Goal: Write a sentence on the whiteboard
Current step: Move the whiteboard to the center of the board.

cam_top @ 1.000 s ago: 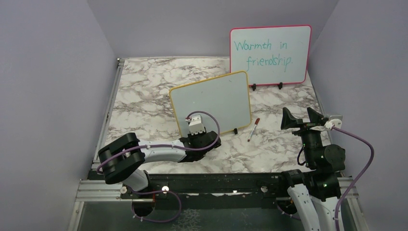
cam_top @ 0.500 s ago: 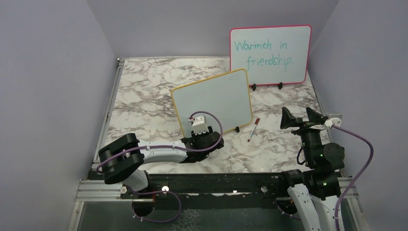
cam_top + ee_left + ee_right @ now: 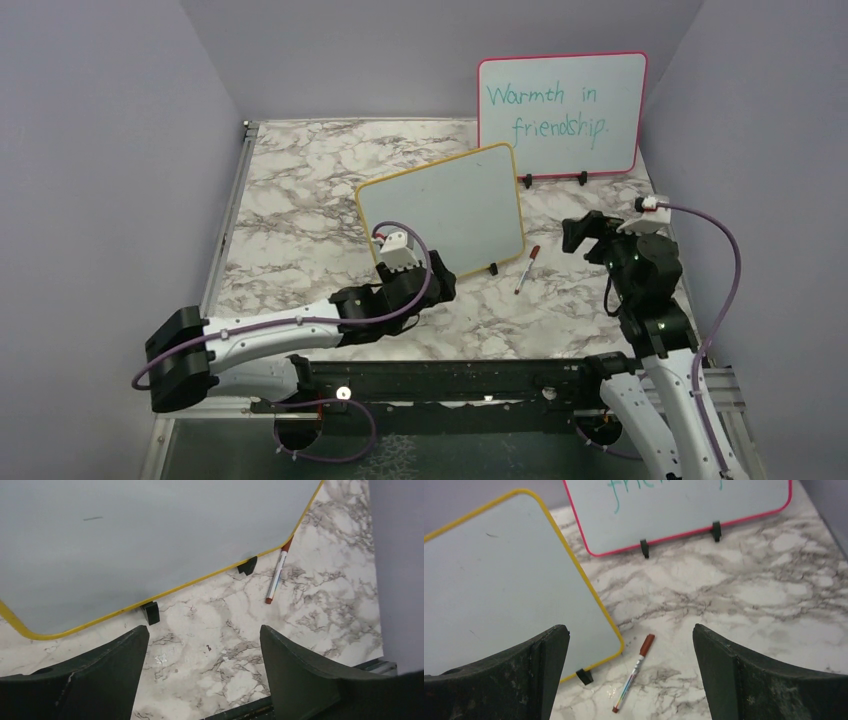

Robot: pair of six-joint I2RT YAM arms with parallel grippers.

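Observation:
The marker lies below my right gripper and to its left in the top view, so I should next move the gripper sideways and down onto the marker's white body [image 3: 522, 280] [image 3: 626, 688].
The whiteboard [image 3: 440, 212] with the yellow frame stands tilted back on black clip feet at mid table. Its face [image 3: 150, 540] is blank apart from a faint short dark mark, and no sentence is in view on it. My left gripper [image 3: 202, 630] is open and empty, just in front of the board's lower left edge [image 3: 405, 268]. A red-capped marker [image 3: 527, 268] lies flat on the marble right of the board's lower right corner. My right gripper [image 3: 630, 630] is open above the marker [image 3: 634, 679], apart from it, at the right [image 3: 583, 232].
A pink-framed board [image 3: 560, 115] with teal writing stands at the back right on black feet. Purple walls close in the marble table [image 3: 300, 190] on the left, back and right. A black rail [image 3: 450, 375] runs along the near edge.
The left gripper opened and its arm rose higher above the table; the yellow board shifted slightly right. The right arm swung forward and tipped down over the marker.

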